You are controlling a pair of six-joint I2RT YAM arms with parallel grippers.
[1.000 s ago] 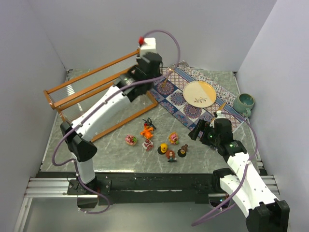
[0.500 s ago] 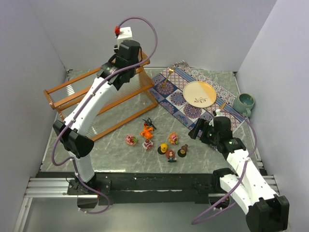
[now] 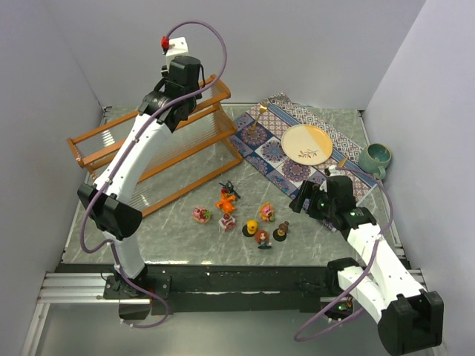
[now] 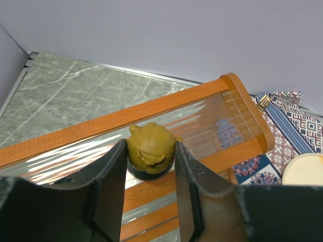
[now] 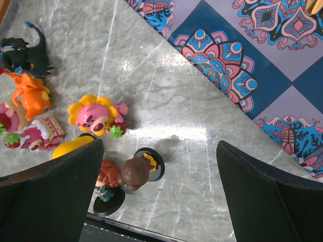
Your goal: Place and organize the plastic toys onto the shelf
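Note:
The olive-yellow doll's base is still above the shelf's top panel, so my left gripper will move down next until the base rests just inside the shelf's near orange bar.
My left gripper (image 3: 177,80) is shut on an olive-yellow big-headed doll (image 4: 150,146) on a round black base, held just above the top orange rail (image 4: 101,126) of the shelf (image 3: 148,144). Several toys stand on the table in front: a black spiky one (image 3: 229,188), an orange one (image 3: 225,202), pink flowery ones (image 3: 200,215), a yellow one (image 3: 251,228), a red-haired doll (image 3: 263,238) and a brown-haired doll (image 3: 282,233). My right gripper (image 3: 306,199) is open and empty, hovering just right of the brown-haired doll (image 5: 133,174).
A patterned blue mat (image 3: 276,152) with a cream plate (image 3: 306,144) lies at the back right, and a teal mug (image 3: 375,157) stands at the far right. Walls close in on the left, back and right.
My left arm has risen and swung left along the shelf's top with the doll in its grip. The right gripper has barely shifted.

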